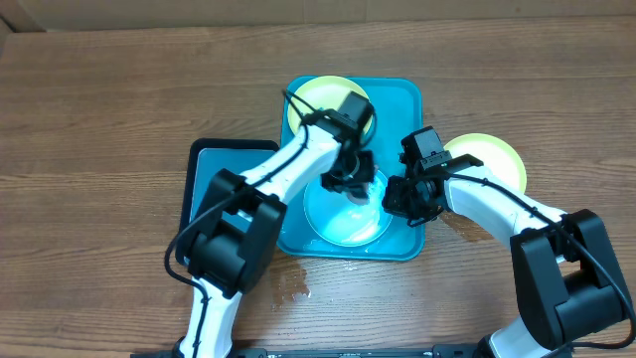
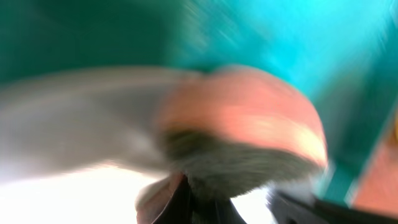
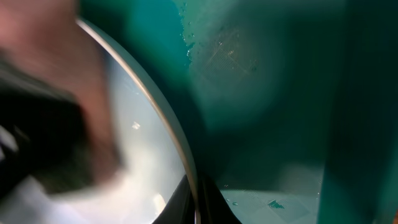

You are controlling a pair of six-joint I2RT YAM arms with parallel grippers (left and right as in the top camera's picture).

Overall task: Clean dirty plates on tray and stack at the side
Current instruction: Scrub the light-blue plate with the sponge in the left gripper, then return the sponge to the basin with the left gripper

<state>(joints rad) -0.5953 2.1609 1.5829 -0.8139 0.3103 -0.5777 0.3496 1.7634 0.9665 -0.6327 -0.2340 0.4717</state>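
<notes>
The left gripper lifts next, crosses over the dark teal tray (image 1: 231, 167), bare of plates and to its left in the overhead view, and lowers to release the sponge.
The turquoise tray (image 1: 405, 99) lies mid-table. A light blue plate (image 1: 333, 227) sits tilted in its near half. My right gripper (image 1: 402, 199) is shut on that plate's right rim; the right wrist view shows the rim (image 3: 168, 118) pinched between the fingers (image 3: 198, 208). My left gripper (image 1: 348, 179) is shut on an orange and grey sponge (image 2: 242, 130), pressed on the plate's whitish centre (image 2: 68, 186); this view is blurred. A pale yellow-green plate (image 1: 313, 94) lies at the tray's far end. Another yellow-green plate (image 1: 492, 154) lies on the table right of the tray.
A smaller dark teal tray with a black rim (image 1: 204, 174) lies against the turquoise tray's left side. A wet patch (image 1: 293, 283) is on the wooden table in front of the trays. The tray floor (image 3: 249, 74) is wet.
</notes>
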